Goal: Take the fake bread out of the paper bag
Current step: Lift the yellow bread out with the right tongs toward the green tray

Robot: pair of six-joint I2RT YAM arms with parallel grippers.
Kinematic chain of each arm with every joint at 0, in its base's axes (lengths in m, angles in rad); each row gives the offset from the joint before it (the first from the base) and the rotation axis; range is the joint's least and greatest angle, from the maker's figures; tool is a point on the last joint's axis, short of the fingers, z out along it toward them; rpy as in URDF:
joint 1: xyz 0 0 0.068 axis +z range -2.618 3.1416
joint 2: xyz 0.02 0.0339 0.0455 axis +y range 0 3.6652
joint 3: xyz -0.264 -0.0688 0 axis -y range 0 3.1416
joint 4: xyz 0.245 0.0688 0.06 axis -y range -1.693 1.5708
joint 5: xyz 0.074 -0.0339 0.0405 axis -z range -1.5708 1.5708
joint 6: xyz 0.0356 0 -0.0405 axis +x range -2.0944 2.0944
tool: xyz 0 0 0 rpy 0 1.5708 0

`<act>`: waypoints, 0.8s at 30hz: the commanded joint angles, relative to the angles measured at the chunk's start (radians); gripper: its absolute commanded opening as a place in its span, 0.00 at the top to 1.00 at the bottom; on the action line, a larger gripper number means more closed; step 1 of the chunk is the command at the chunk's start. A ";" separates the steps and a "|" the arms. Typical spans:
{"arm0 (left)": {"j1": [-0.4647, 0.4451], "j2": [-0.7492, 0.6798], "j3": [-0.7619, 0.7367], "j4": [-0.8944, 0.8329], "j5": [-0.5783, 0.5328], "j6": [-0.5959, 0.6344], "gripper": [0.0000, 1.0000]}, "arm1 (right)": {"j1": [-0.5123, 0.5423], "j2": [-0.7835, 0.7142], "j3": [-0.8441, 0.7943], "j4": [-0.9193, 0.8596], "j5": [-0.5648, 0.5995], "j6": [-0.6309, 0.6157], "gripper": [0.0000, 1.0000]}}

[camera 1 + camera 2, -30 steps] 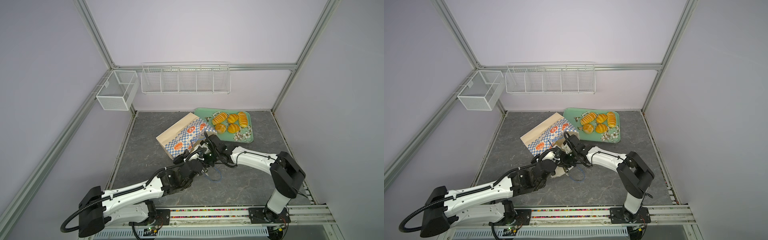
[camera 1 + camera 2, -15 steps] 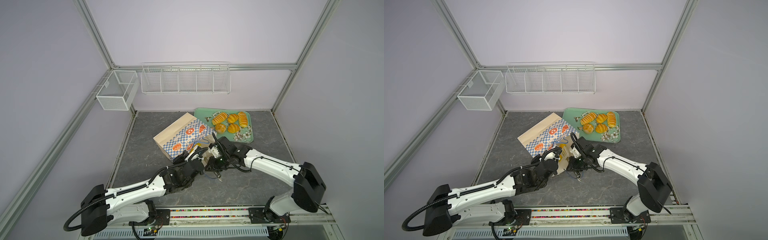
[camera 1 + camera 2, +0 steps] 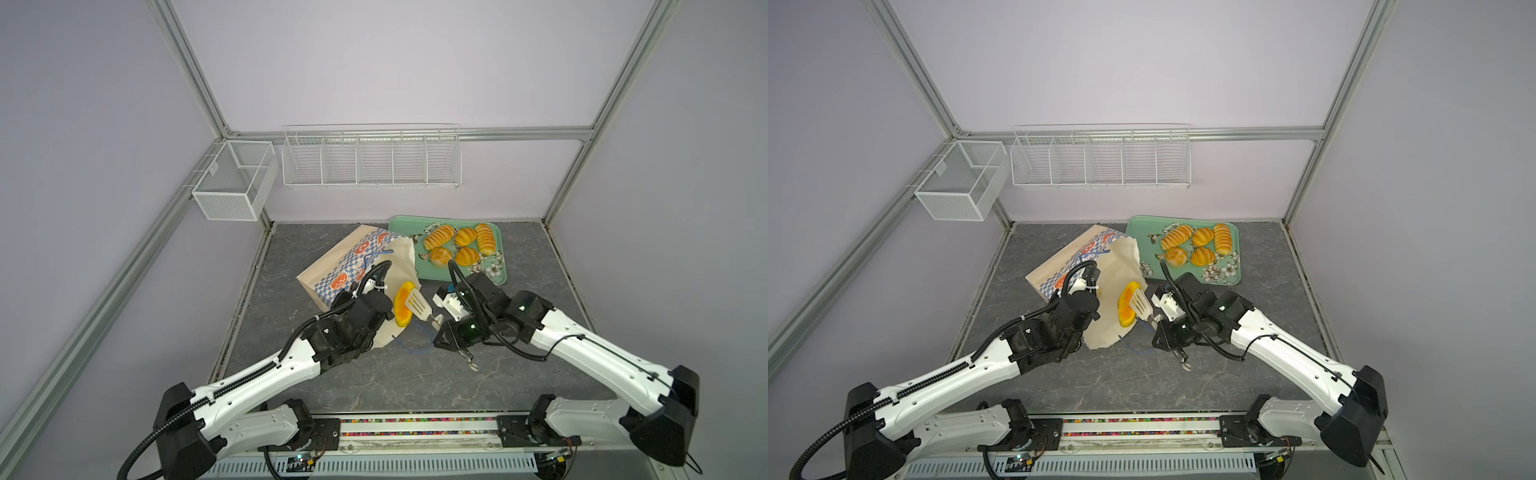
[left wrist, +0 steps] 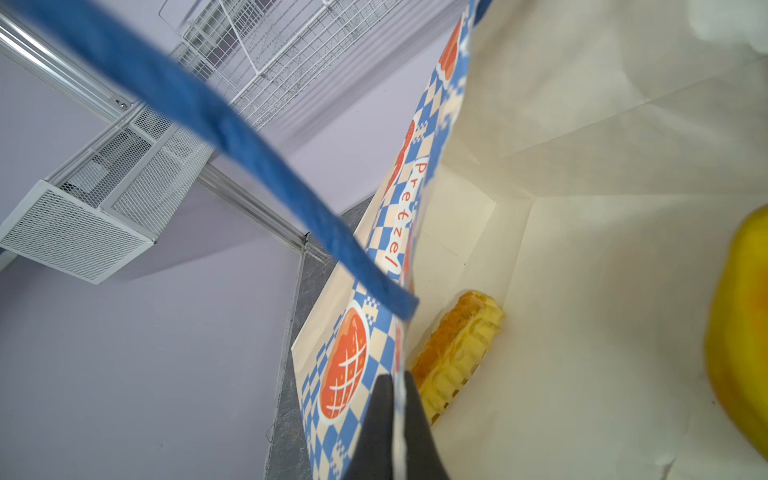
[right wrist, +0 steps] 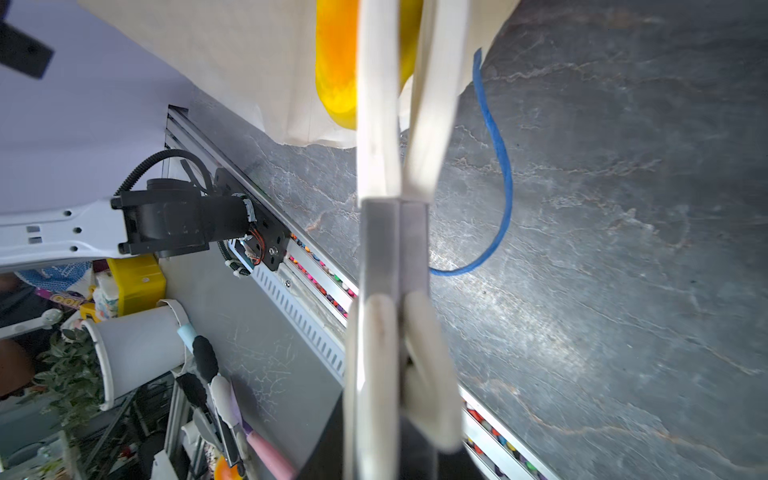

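I will swing my right gripper outward next, turning away from the bag, and let go of the bread onto the tray's free bag-side part, because that part is outward of my gripper.
The paper bag lies tilted on its side, its mouth toward the front. My left gripper is shut on the bag's rim and holds the mouth up. My right gripper is shut on the white tongs. The tongs pinch one golden fake bread at the bag's mouth. In the left wrist view, a ribbed bread lies deep inside the bag. Several breads sit on the green tray.
The bag's loose blue cord handle trails on the grey floor under the tongs. On the back wall hangs a white wire rack, and on the left wall a mesh box. The arms' rail runs along the front.
My right gripper has drawn the tongs back out of the bag toward the front right, and a bread now shows between their blades. The bag's mouth has been lifted wider.
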 commanded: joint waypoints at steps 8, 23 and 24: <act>0.045 -0.056 0.038 -0.093 0.047 -0.109 1.00 | -0.163 -0.120 0.142 -0.168 0.155 -0.102 0.93; 0.058 -0.192 0.031 -0.244 -0.030 -0.166 1.00 | -0.319 0.461 0.629 -0.408 0.420 -0.338 0.93; 0.060 -0.198 0.031 -0.254 -0.038 -0.166 1.00 | -0.310 0.504 0.672 -0.413 0.444 -0.343 0.93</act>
